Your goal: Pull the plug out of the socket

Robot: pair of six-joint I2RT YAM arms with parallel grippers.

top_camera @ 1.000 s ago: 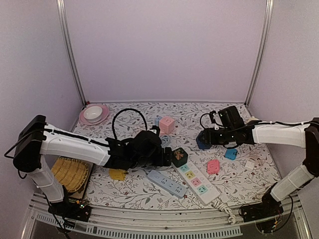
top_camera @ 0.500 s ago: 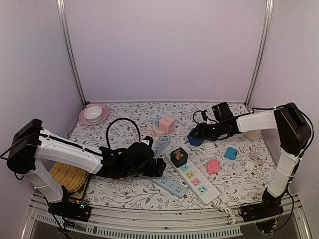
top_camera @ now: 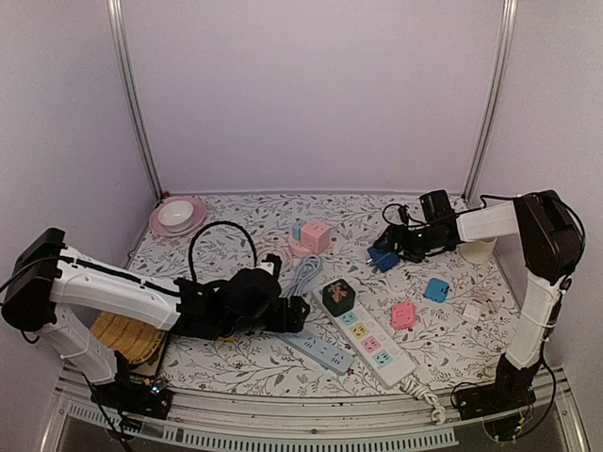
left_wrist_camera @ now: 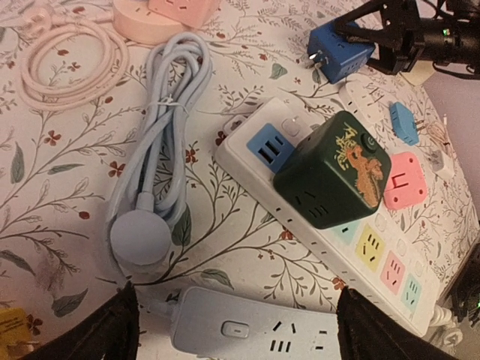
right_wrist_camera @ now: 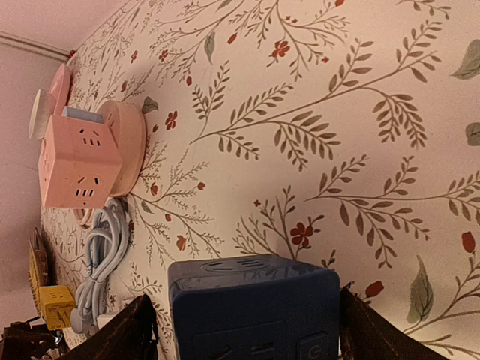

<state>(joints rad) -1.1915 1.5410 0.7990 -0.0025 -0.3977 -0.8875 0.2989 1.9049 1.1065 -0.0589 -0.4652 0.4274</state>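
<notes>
My left gripper is to come across next, turn and lower around the dark green cube (top_camera: 338,297) (left_wrist_camera: 334,171), which is still plugged in and lies to the gripper's right in the top view.
The blue cube plug (top_camera: 382,259) lies on the floral table at the back right, clear of the white power strip (top_camera: 372,344); its prongs show in the left wrist view (left_wrist_camera: 334,56). My right gripper (top_camera: 389,250) straddles it with its jaws open, and a gap shows beside the cube (right_wrist_camera: 255,307). A dark green cube (top_camera: 339,297) stays plugged into the far end of the strip (left_wrist_camera: 341,236). My left gripper (top_camera: 287,315) hangs open and holds nothing, above the end of a grey-blue power strip (left_wrist_camera: 262,330).
A coiled light-blue cable (top_camera: 303,278) lies left of the white strip. A pink cube socket (top_camera: 314,235) stands behind. Small cyan (top_camera: 435,290) and pink (top_camera: 403,315) adapters sit at the right. A pink plate with a bowl (top_camera: 177,217) is back left, a woven mat (top_camera: 127,330) front left.
My right gripper carried the blue cube back and right, brought it down to the table and opened. My left gripper drew back left from the green cube.
</notes>
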